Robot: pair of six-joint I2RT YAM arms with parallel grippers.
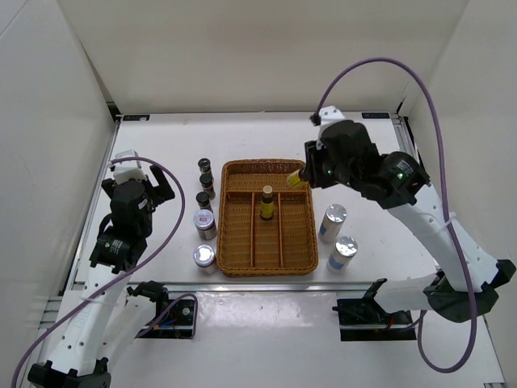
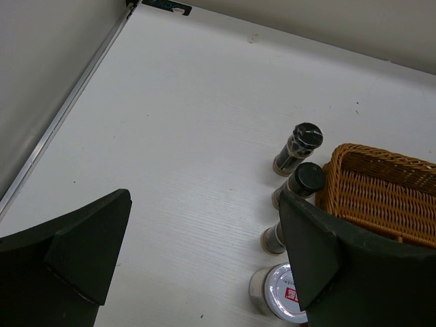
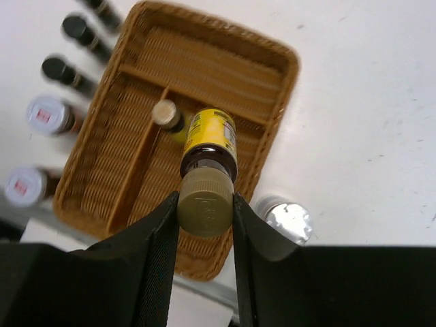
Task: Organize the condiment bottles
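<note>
To lower the held bottle into the tray's middle section on the matching bottle's near side [image 1: 266, 235] [image 3: 161, 169], my right gripper should move back across the tray first.
My right gripper [image 1: 300, 179] is shut on the cap of a slim amber-yellow bottle [image 3: 210, 139] and holds it above the right side of the wicker tray [image 1: 241, 263]. A second amber-yellow bottle [image 1: 266, 203] stands in the tray's middle compartment. Three tiny dark black-capped bottles [image 1: 204, 166] stand in a row left of the tray, with two silver-lidded red-labelled jars [image 1: 205, 222] in front of them. Two tall white silver-capped cylinders [image 1: 332, 222] stand right of the tray. My left gripper [image 1: 144, 190] is open and empty, left of the dark bottles [image 2: 297, 148].
The tray [image 3: 82, 197] has a cross compartment at the back and three long ones in front. White walls close the table at left, back and right. A metal rail [image 2: 61, 119] runs along the left edge.
</note>
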